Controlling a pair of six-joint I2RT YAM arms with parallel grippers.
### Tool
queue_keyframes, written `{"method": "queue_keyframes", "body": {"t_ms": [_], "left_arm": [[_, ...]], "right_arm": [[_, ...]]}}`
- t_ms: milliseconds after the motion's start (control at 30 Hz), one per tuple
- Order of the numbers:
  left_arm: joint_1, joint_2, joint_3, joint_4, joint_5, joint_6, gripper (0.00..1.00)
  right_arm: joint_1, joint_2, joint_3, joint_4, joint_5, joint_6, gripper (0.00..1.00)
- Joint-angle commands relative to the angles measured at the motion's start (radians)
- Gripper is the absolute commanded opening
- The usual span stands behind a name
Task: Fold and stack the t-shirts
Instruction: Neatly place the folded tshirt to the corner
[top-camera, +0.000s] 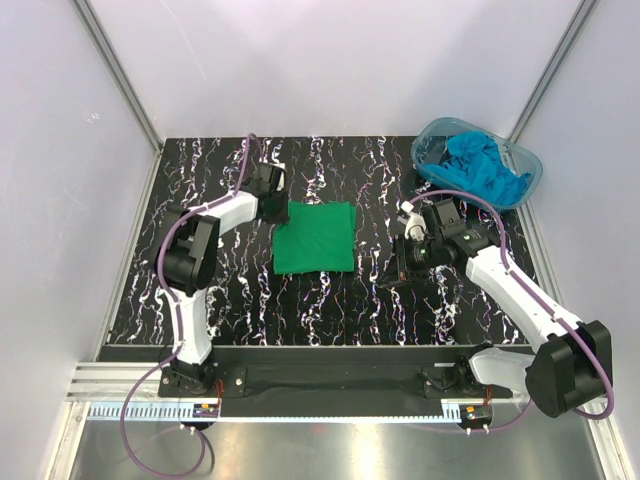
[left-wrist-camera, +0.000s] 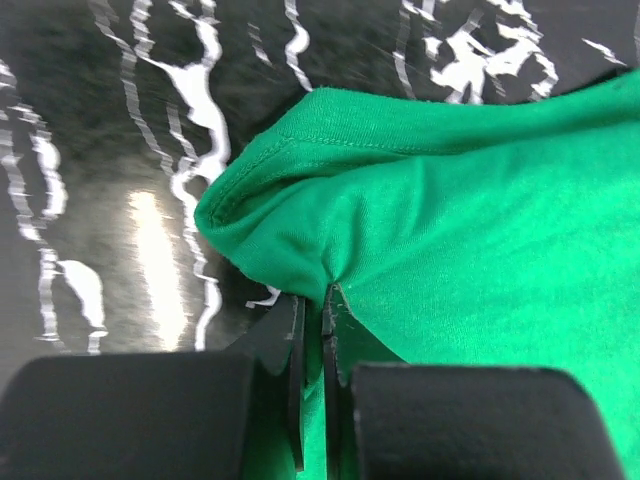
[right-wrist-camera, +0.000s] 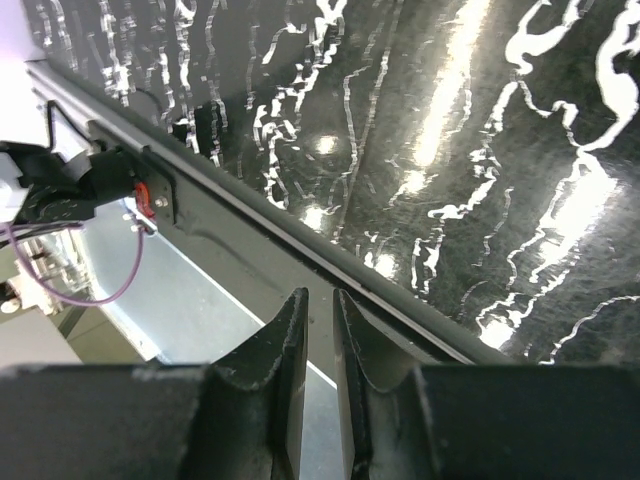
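Observation:
The far table corner (top-camera: 192, 165) is bare, so my left gripper should next slide outward and to the left in the top view, onto that corner, and let go of the shirt.
The bright green t-shirt (top-camera: 315, 238) lies folded into a rough square on the black marbled table (top-camera: 330, 310). My left gripper (top-camera: 280, 211) is at its far left corner. In the left wrist view the gripper (left-wrist-camera: 312, 300) is shut on a pinch of the green cloth (left-wrist-camera: 450, 230), whose hem curls up beside it. The turquoise-blue t-shirts (top-camera: 487, 167) lie crumpled in the tub at the back right. My right gripper (top-camera: 407, 263) hovers right of the green shirt. In the right wrist view it (right-wrist-camera: 320, 300) is shut and holds nothing.
The clear blue-tinted plastic tub (top-camera: 440, 128) stands in the back right corner. White walls enclose the table on three sides. A metal rail (right-wrist-camera: 260, 235) runs along the near edge by the arm bases, with purple cables (top-camera: 165, 260) along the arms.

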Motion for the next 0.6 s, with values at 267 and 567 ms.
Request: {"method": "queue_keyframes", "body": {"t_ms": [267,567], "left_arm": [[0.046,0.165,0.369,-0.338,-0.349,0.229,0.00],[0.218,0.278,0.562,-0.203,-0.481,0.581,0.00]], "right_arm": [[-0.001,-0.005,0.122,-0.068,-0.055,-0.001,0.22],[-0.003,0.134,0.192,-0.099,0.011,-0.013,0.22]]}}
